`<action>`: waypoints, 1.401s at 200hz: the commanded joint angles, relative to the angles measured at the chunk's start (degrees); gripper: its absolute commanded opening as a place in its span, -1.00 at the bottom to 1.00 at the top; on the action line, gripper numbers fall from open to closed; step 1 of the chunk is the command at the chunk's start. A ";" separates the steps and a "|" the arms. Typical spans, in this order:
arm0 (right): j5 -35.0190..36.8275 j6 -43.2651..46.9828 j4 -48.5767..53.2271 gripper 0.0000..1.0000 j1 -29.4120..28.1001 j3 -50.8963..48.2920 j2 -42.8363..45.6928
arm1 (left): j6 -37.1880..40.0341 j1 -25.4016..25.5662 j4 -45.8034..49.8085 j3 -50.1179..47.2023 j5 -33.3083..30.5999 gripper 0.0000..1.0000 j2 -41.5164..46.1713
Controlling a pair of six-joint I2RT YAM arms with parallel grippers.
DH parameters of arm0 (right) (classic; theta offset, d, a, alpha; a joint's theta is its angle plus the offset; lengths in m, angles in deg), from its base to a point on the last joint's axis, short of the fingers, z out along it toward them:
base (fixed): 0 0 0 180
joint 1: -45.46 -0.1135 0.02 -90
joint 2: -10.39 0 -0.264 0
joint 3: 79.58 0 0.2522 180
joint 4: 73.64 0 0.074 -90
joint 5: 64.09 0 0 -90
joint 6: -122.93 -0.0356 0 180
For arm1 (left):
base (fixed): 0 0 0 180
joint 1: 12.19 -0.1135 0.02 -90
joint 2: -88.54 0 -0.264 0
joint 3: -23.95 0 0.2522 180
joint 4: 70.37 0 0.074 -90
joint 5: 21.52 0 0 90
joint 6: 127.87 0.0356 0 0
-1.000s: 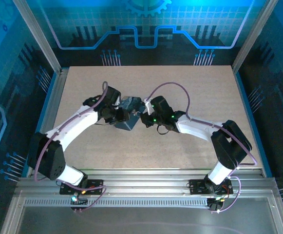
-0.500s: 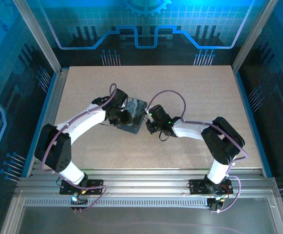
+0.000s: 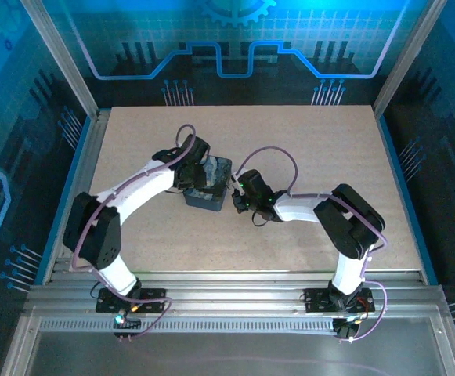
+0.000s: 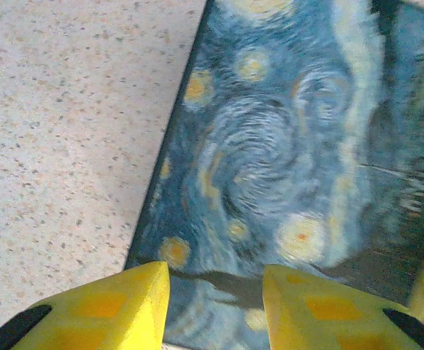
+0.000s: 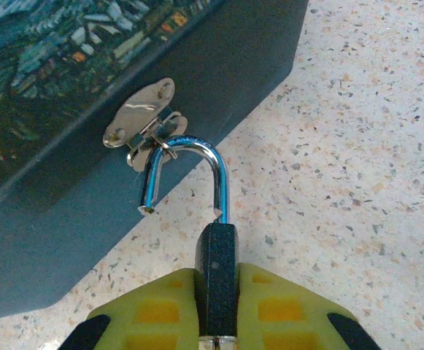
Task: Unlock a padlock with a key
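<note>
The shackle [image 5: 213,157] is already sprung open, so next my right gripper will stay beside the tin's hasp, open its fingers and let go of the dark padlock body [image 5: 217,257].
The padlock [image 5: 218,248] has a dark body and a shiny shackle [image 5: 213,157]. My right gripper [image 5: 219,274] is shut on the body. The shackle is sprung open, with its free end bare, and it hangs hooked through the silvery hasp [image 5: 139,117] on the side of the dark-blue starry-night tin [image 5: 87,182]. The key is hidden. My left gripper [image 4: 215,281] is over the left edge of the tin's painted lid [image 4: 284,146], its yellow fingers [image 4: 117,302] apart with only lid between them. From above, the left gripper [image 3: 193,174] and the right gripper [image 3: 239,200] flank the tin [image 3: 209,188].
The tin sits mid-table on the speckled beige tabletop [image 3: 321,141]. Metal frame posts and blue panel walls [image 3: 227,47] enclose the table. Purple cables loop off both wrists. Open tabletop lies to the far side and right.
The tin has swung round between the grippers and is still turning. The left gripper moved in over its lid. The right arm folded in toward the tin, still holding the padlock.
</note>
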 commanded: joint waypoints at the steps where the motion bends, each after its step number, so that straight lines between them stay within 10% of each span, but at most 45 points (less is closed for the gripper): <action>1: 2.15 -2.68 -5.11 -0.93 0.15 -2.46 -2.52 | 1.78 -0.08 -0.09 -0.15 -5.39 -0.23 -2.19; 133: 24.81 0.13 -23.48 -1.00 -4.29 -0.82 -9.01 | 1.88 -0.32 0.24 -4.94 -2.74 -0.31 -3.44; 205: 10.03 9.79 -14.51 -0.21 -3.35 -4.15 -2.87 | 2.56 -2.44 1.60 -2.54 -2.22 -0.31 -4.21; 280: -11.20 -1.43 4.21 0.04 7.26 -1.81 6.73 | 2.82 -2.83 1.94 -1.88 -1.26 -0.32 -4.10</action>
